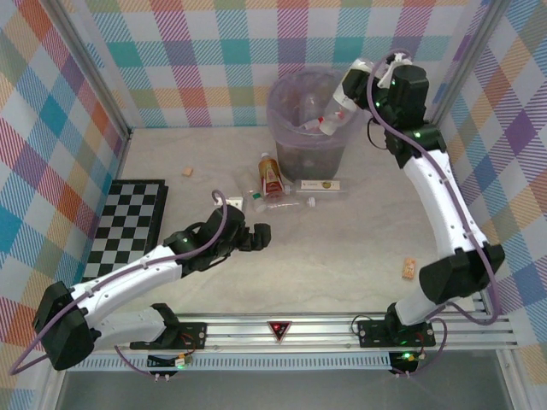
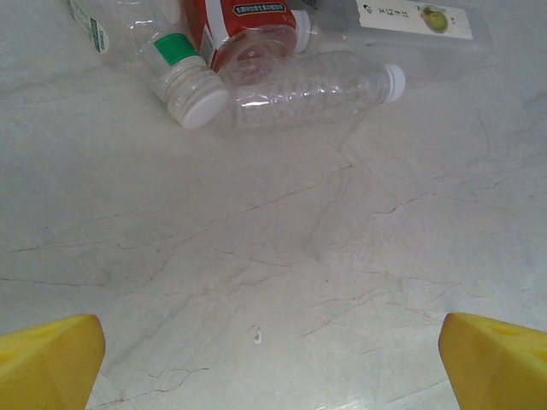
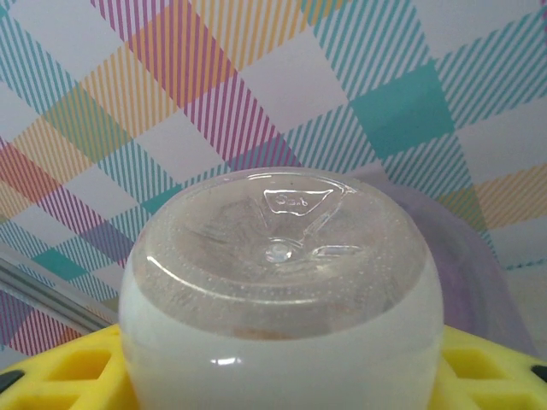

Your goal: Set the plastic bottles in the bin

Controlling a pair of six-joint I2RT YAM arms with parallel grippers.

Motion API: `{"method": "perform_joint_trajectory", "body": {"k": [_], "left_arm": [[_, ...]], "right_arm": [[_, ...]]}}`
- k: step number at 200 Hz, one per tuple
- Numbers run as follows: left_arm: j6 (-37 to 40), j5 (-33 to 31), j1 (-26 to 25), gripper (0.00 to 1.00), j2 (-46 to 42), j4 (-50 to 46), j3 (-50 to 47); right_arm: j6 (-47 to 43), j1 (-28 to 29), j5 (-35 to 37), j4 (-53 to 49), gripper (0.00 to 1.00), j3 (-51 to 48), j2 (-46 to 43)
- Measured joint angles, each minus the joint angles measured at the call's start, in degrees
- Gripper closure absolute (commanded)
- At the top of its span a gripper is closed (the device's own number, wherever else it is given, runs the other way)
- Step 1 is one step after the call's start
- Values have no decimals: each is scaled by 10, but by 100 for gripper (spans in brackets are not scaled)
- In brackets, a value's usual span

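Next, my right gripper moves in from the bin's rim over the bin's opening (image 1: pixel 311 99) to release the white-labelled bottle, because only the bottle's end with the cap hangs well inside.
My right gripper (image 1: pixel 357 85) is shut on a white-labelled plastic bottle (image 1: pixel 336 109) that hangs cap-down over the bin (image 1: pixel 279 101). In the right wrist view the bottle's clear base (image 3: pixel 282 256) sits between my yellow fingers (image 3: pixel 60 376). Other bottles (image 1: pixel 309 111) lie inside the bin. On the table in front of the bin are a red-labelled bottle (image 1: pixel 271 175), a flat clear bottle (image 1: pixel 320 185) and a clear bottle (image 1: pixel 286 202). My left gripper (image 1: pixel 256 237) is open and empty, low over the table, short of the clear bottle (image 2: pixel 312 90) and a green-banded, white-capped bottle (image 2: pixel 184 81).
A folded chessboard (image 1: pixel 128 224) lies at the left. Small tan cork blocks sit at the right (image 1: pixel 408 269) and near the back left (image 1: pixel 186 172). Plaid walls close in the back and sides. A metal rail (image 1: pixel 282 329) runs along the near edge.
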Motion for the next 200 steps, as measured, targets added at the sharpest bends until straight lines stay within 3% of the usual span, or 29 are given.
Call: {"method": "perform_joint_trajectory", "body": {"k": [53,133,200], "left_arm": [[0,0,0,0,-15,0,-7],[0,0,0,0,-50,-5,-18],[-2,0,0,0,-63,-17,-30]], "right_arm": [[-14,0,-2,-8,60,125,115],[-45,8,-9,-133,53,318,288],[-52,19,-28,-214,26,358,328]]}}
